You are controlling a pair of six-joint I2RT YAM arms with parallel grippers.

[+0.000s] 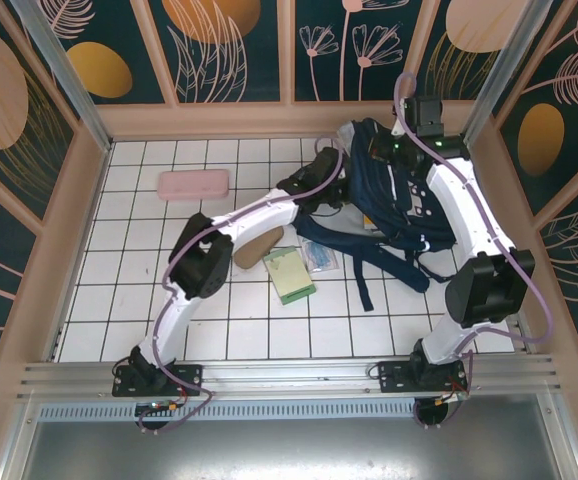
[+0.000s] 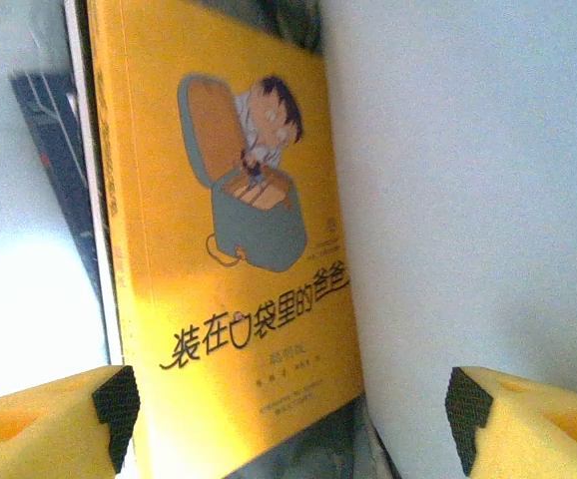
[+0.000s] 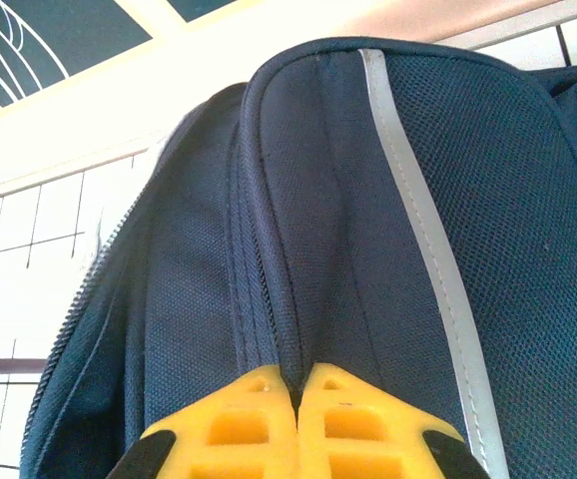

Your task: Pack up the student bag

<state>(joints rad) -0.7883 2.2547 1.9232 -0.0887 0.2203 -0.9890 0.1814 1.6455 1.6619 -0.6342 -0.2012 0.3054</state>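
Note:
Next, my right gripper draws the fold over the book inside toward the pink case's side and lets go of it, since the bag's opening (image 1: pixel 355 226) lies that way.
The student bag (image 1: pixel 387 195), a big navy backpack with white stripes, lies at the back right of the tiled floor with its straps trailing toward the front. My right gripper (image 3: pixel 298 384) is shut on a fold of the bag's fabric (image 3: pixel 318 200) beside a zip seam, near the bag's top (image 1: pixel 374 148). My left gripper (image 1: pixel 319 185) reaches into the bag's left side. In the left wrist view a yellow book (image 2: pixel 229 200) with a cartoon cover stands against a pale surface (image 2: pixel 468 200). My left gripper (image 2: pixel 288 419) is open, its fingers wide apart either side of the book's lower edge.
A pink case (image 1: pixel 194 183) lies at the back left. A brown pouch (image 1: pixel 259 247), a green book (image 1: pixel 289 275) and a clear packet (image 1: pixel 321 258) sit mid-floor beside the bag. Wooden walls (image 1: pixel 79 220) fence the floor; the rail (image 1: pixel 289 375) runs along the front.

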